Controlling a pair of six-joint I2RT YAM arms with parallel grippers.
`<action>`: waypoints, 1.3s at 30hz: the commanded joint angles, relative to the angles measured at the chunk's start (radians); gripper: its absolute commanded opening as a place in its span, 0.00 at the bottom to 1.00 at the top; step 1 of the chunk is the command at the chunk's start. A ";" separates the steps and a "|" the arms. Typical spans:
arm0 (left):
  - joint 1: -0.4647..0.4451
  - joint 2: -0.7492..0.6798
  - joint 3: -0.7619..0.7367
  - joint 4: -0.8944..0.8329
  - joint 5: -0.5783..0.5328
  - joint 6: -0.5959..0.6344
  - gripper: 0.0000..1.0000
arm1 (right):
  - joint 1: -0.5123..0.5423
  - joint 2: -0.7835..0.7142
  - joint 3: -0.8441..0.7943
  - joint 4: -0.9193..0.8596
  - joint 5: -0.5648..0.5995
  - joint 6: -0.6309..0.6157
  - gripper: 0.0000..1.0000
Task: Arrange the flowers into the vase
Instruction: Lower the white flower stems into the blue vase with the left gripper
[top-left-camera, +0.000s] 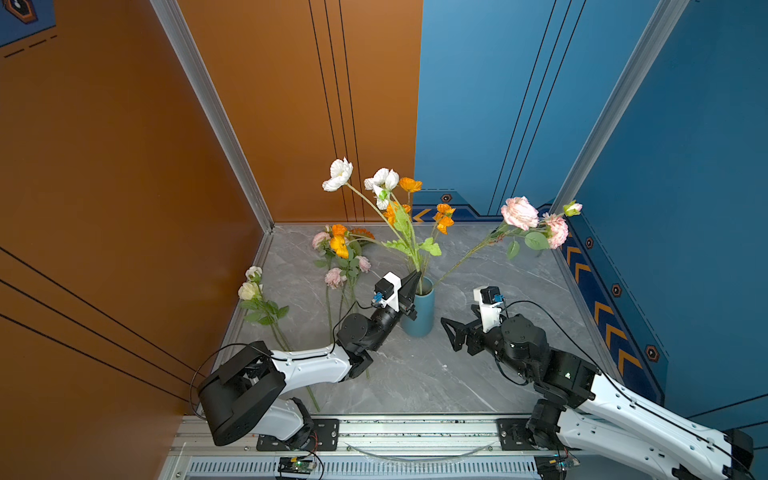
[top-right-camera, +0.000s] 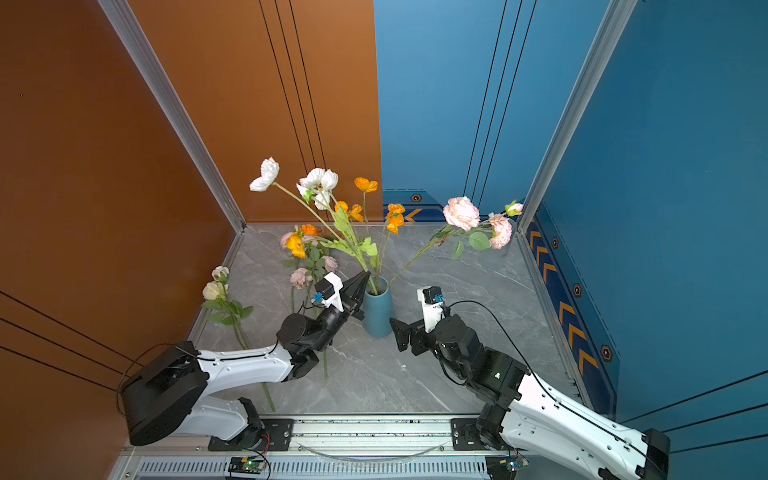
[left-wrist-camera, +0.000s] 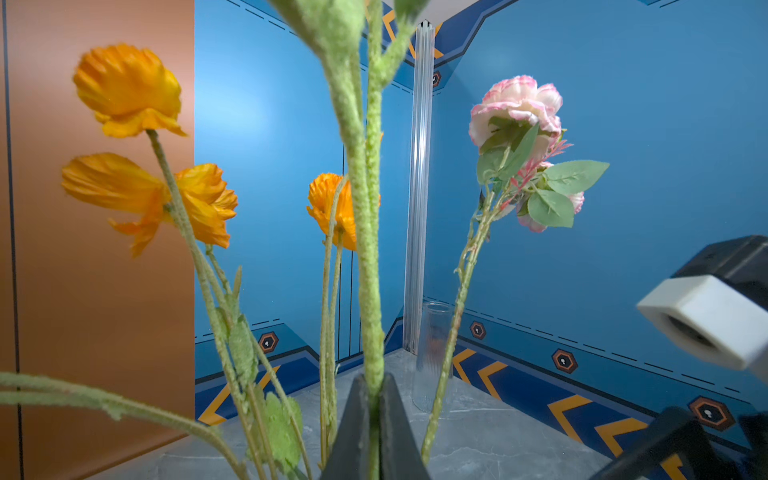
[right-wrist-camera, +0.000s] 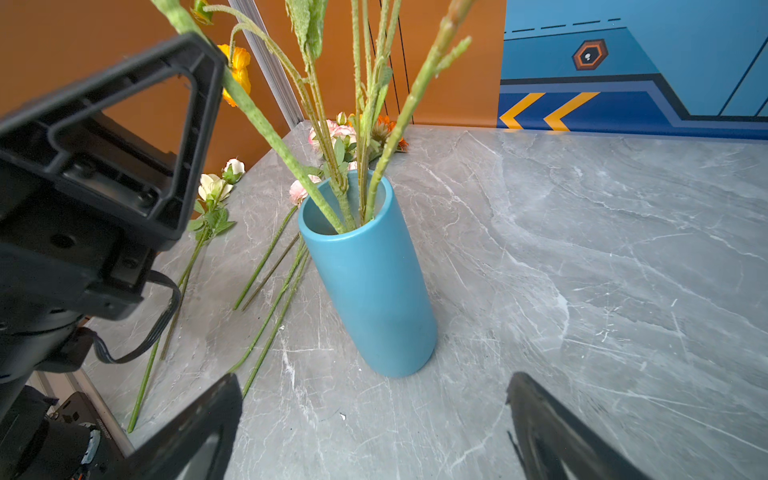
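The left gripper moves down toward the blue vase's open rim (top-left-camera: 424, 285) next and releases the fuzzy green stem there. That rim lies just below its closed fingers.
A blue vase (top-left-camera: 419, 316) (top-right-camera: 377, 311) (right-wrist-camera: 370, 282) stands mid-table and holds several flowers: white blooms (top-left-camera: 338, 174), orange blooms (left-wrist-camera: 126, 89) and a pink one (top-left-camera: 519, 212) (left-wrist-camera: 515, 108). My left gripper (top-left-camera: 417, 276) (top-right-camera: 365, 276) (left-wrist-camera: 376, 390) is shut on a fuzzy green stem (left-wrist-camera: 365, 249) just above the vase's rim; that stem's lower end is inside the vase. My right gripper (top-left-camera: 449, 332) (top-right-camera: 395, 332) (right-wrist-camera: 374, 380) stands open and empty, raised near the vase's rim on its right. More flowers lie flat on the table: a pink and orange bunch (top-left-camera: 338, 257) and cream ones (top-left-camera: 251, 286).
A clear glass cylinder (left-wrist-camera: 432, 357) stands in the far right corner. Orange wall (top-left-camera: 124, 208) bounds the left, blue wall (top-left-camera: 685, 208) the right. The loose stems (right-wrist-camera: 270, 316) lie left of the vase, partly under my left arm. A metal rail (top-left-camera: 415, 428) runs along the front.
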 joint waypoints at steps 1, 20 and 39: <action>-0.013 0.003 -0.026 0.029 -0.051 0.011 0.00 | -0.005 -0.001 -0.007 0.023 -0.016 0.015 1.00; -0.011 -0.010 -0.069 -0.042 -0.128 -0.048 0.56 | -0.002 -0.019 -0.018 0.026 -0.016 0.024 1.00; 0.075 -0.289 -0.074 -0.514 0.163 -0.117 0.98 | -0.016 -0.038 -0.048 0.036 0.007 0.002 1.00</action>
